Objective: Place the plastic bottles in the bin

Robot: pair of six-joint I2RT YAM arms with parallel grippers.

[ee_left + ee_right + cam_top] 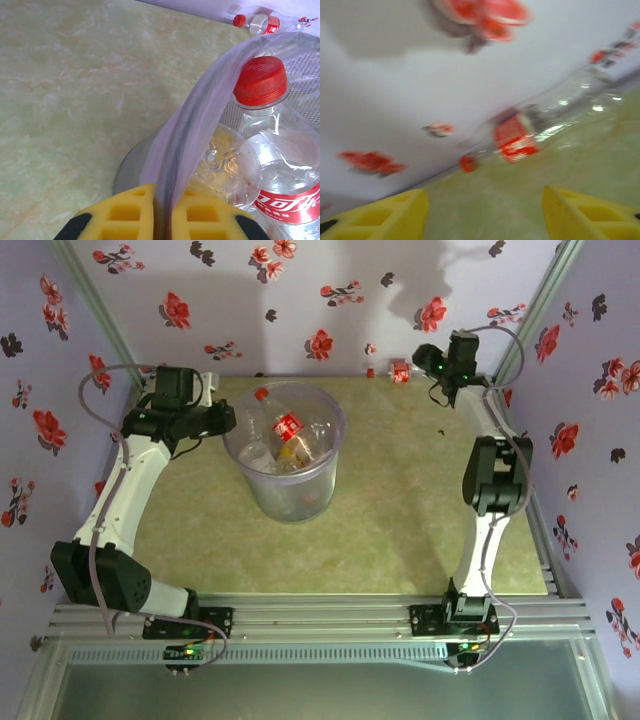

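The robot should next pull the bin's rim in its left gripper slightly outward toward the flowered side beside it and let go, since bare tabletop lies between them.
The translucent grey-lavender bin stands mid-table with several plastic bottles inside, one red-labelled and one yellowish. My left gripper is at the bin's left rim. In the left wrist view its yellow fingers are shut on the bin's rim, with a clear red-capped bottle just inside. Another clear bottle with a red cap and red label lies against the back wall. My right gripper hovers close to it, open, and the bottle lies ahead, blurred.
Flowered walls close in the table at the back and on both sides. The lone bottle lies along the back wall's foot. Green table surface stretches between the bin and the right arm.
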